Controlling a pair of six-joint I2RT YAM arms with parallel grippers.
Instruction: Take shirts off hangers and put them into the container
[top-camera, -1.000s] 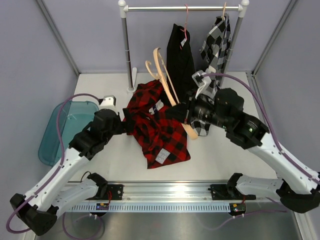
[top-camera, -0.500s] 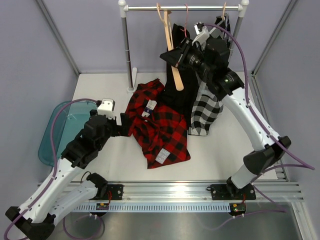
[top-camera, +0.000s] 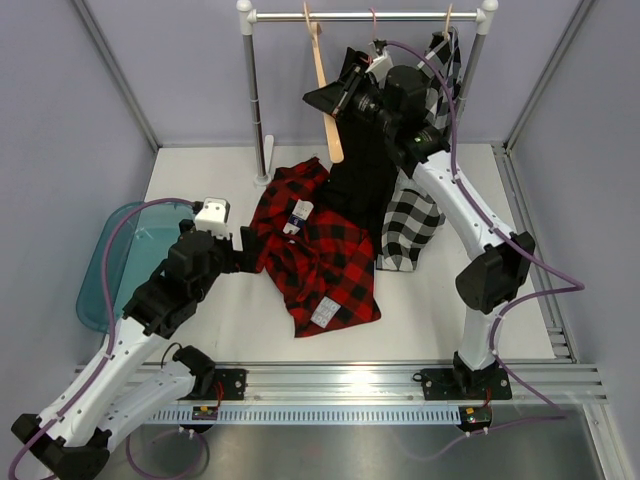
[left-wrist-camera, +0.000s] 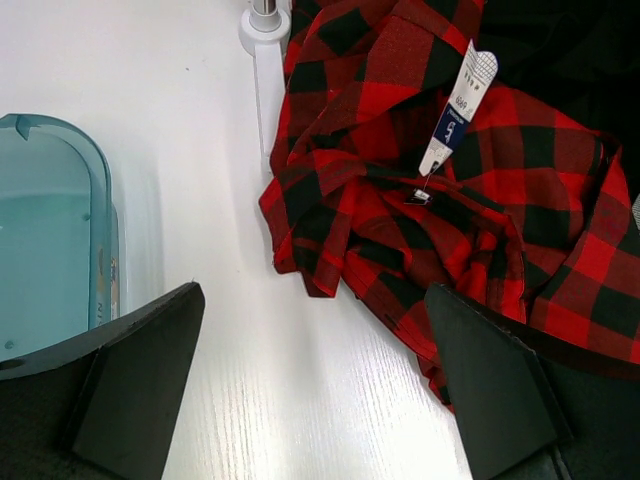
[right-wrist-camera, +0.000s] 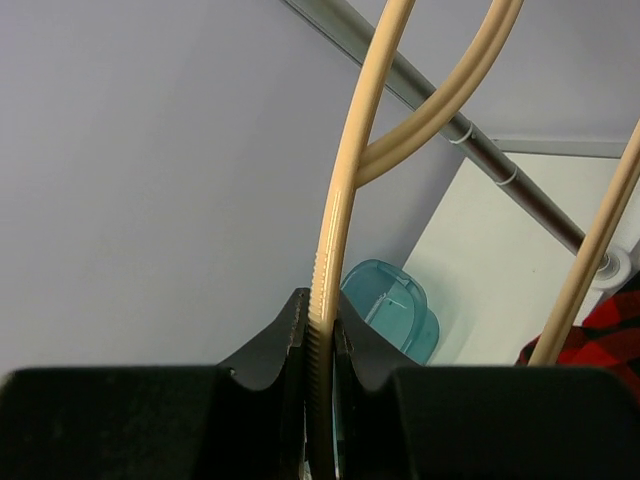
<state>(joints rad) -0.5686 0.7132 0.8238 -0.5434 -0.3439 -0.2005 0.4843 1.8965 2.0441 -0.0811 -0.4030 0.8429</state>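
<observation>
My right gripper will move slightly outward toward the bar and open off the wooden hanger's arm (top-camera: 326, 103) (right-wrist-camera: 320, 325), since the plaid shirt is already lying on the table.
A red-and-black plaid shirt (top-camera: 318, 252) lies crumpled on the white table, its white label (left-wrist-camera: 458, 112) facing up. My left gripper (top-camera: 247, 250) is open, low over the table at that shirt's left edge (left-wrist-camera: 300, 250), with nothing between its fingers (left-wrist-camera: 130, 385). The teal container (top-camera: 128, 262) sits to its left. My right gripper (top-camera: 328, 100) is shut on a bare wooden hanger (top-camera: 319, 62) up at the rail, pinching its arm (right-wrist-camera: 335, 230). A black shirt (top-camera: 362, 160) on a pink hanger and a black-and-white check shirt (top-camera: 418, 205) hang from the rail.
The white-and-steel garment rail (top-camera: 370, 16) spans the back, its left post (top-camera: 256, 100) standing on a round foot (left-wrist-camera: 264, 22) beside the plaid shirt. Grey walls close in the table on the left, back and right. The arms' mounting track (top-camera: 340, 385) runs along the near edge.
My right arm has lifted the bare wooden hanger from above the plaid shirt up to the rail, then shifted it left. The left gripper pulled back slightly and has stayed open.
</observation>
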